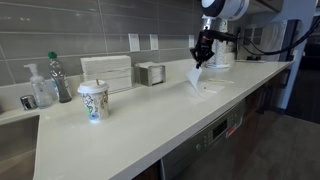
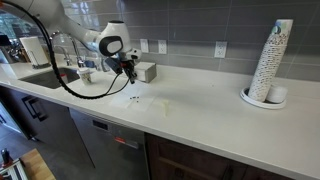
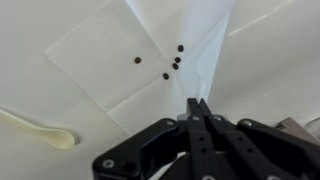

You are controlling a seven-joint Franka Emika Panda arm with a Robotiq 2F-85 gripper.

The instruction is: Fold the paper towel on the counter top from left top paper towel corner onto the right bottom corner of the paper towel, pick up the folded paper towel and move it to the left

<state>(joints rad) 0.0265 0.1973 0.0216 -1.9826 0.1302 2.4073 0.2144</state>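
Note:
The paper towel's flat corner past the dots lies uncovered. I should move my gripper down and toward the left in the wrist view, over that corner, and release there.
The white paper towel (image 3: 120,70) lies on the white counter top (image 3: 40,40), with a few small dark dots near its middle. One corner is lifted off the counter and runs up as a narrow strip into my gripper (image 3: 197,102), which is shut on it. In both exterior views my gripper (image 1: 203,55) (image 2: 128,70) hangs a little above the counter, and the towel (image 1: 197,78) (image 2: 150,103) slopes down from it to the surface. The pinched corner itself is hidden between the jaws.
A paper cup (image 1: 93,102), a napkin dispenser (image 1: 106,72), a small metal box (image 1: 151,73) and bottles (image 1: 45,85) stand along the wall. A tall cup stack (image 2: 272,62) stands on a plate. A sink (image 2: 40,75) lies beyond the arm. A pale spoon-like shape (image 3: 45,132) lies beside the towel.

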